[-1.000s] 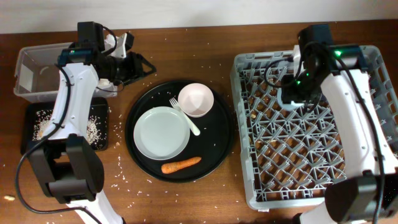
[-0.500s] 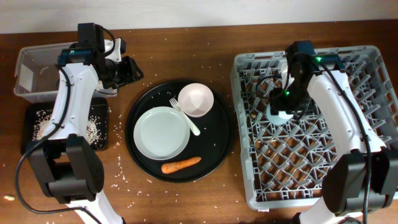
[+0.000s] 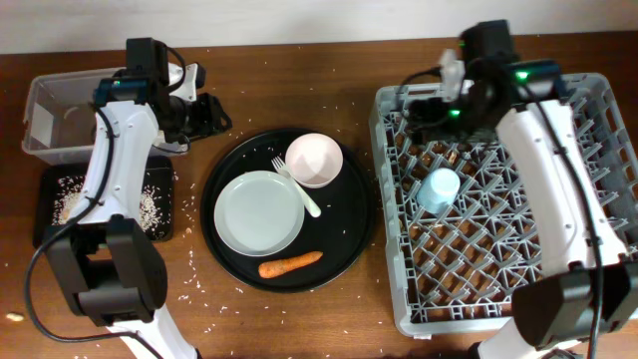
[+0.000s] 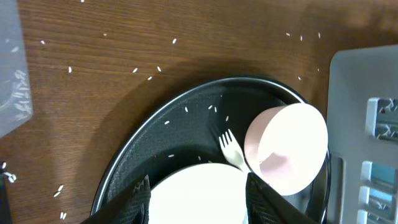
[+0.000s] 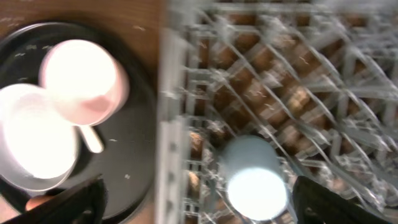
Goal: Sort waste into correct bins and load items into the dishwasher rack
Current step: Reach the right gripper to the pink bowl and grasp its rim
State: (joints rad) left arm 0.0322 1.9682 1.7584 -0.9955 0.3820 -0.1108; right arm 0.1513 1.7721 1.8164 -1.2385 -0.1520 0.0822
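Observation:
The pink bowl's rack-side rim (image 3: pixel 340 164) (image 5: pixel 115 81) is clear of the fork, so my right gripper will next go left in the overhead view and down onto it.
The light-blue cup (image 3: pixel 439 189) lies in the grey dishwasher rack (image 3: pixel 518 289), near its left side; it also shows in the right wrist view (image 5: pixel 252 180). My right gripper (image 3: pixel 421 105) is open and empty, above the rack's far left corner (image 5: pixel 199 202). My left gripper (image 3: pixel 207 112) is open and empty, between the clear tub (image 3: pixel 60 115) and the round black tray (image 3: pixel 221 170); it also shows in the left wrist view (image 4: pixel 199 199). On that tray lie the grey plate (image 3: pixel 259 211), pink bowl (image 3: pixel 315 160), white fork (image 3: pixel 299 187) and orange carrot (image 3: pixel 290 264).
The shallow black tray (image 3: pixel 50 179) with rice crumbs sits in front of the clear tub at the left. Rice grains are scattered over the wooden table (image 3: pixel 249 319). The wrapper, napkin and brown scrap are out of view.
My right gripper let go of the cup and pulled up and back to the rack's far left. The cup now lies in the rack. My left gripper drew slightly left.

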